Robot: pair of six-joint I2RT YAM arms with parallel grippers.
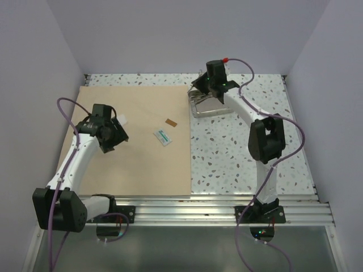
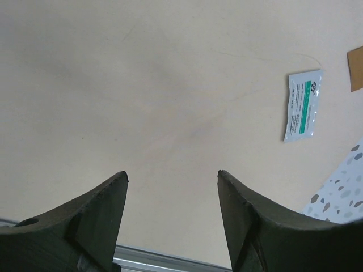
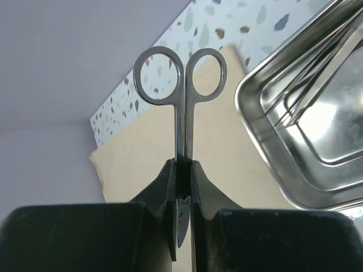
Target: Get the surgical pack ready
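Observation:
I will next move my right gripper across and down and release the scissors (image 3: 180, 85), as bare tray bottom lies below it beside the instruments, to the right in its wrist view.
The tan wrap sheet (image 1: 130, 158) lies flat on the left half of the table. On it rest a white-and-green packet (image 1: 163, 137) and a small brown packet (image 1: 171, 122). My left gripper (image 1: 113, 139) hovers over the sheet (image 2: 142, 85), open and empty (image 2: 173, 175), with the white-and-green packet (image 2: 303, 105) off to its right. The steel tray (image 1: 207, 107) sits just past the sheet's right edge. Above the tray, my right gripper (image 1: 204, 88) is shut (image 3: 184, 164) on steel scissors (image 3: 180, 85), finger rings pointing away. The tray (image 3: 266, 153) still holds thin steel instruments (image 3: 317, 73).
The speckled tabletop (image 1: 244, 153) lies bare to the right of the sheet. Grey walls close in the back and both sides. A small white piece (image 1: 121, 120) shows beside the left gripper. The metal rail (image 1: 215, 209) carrying the arm bases runs along the near edge.

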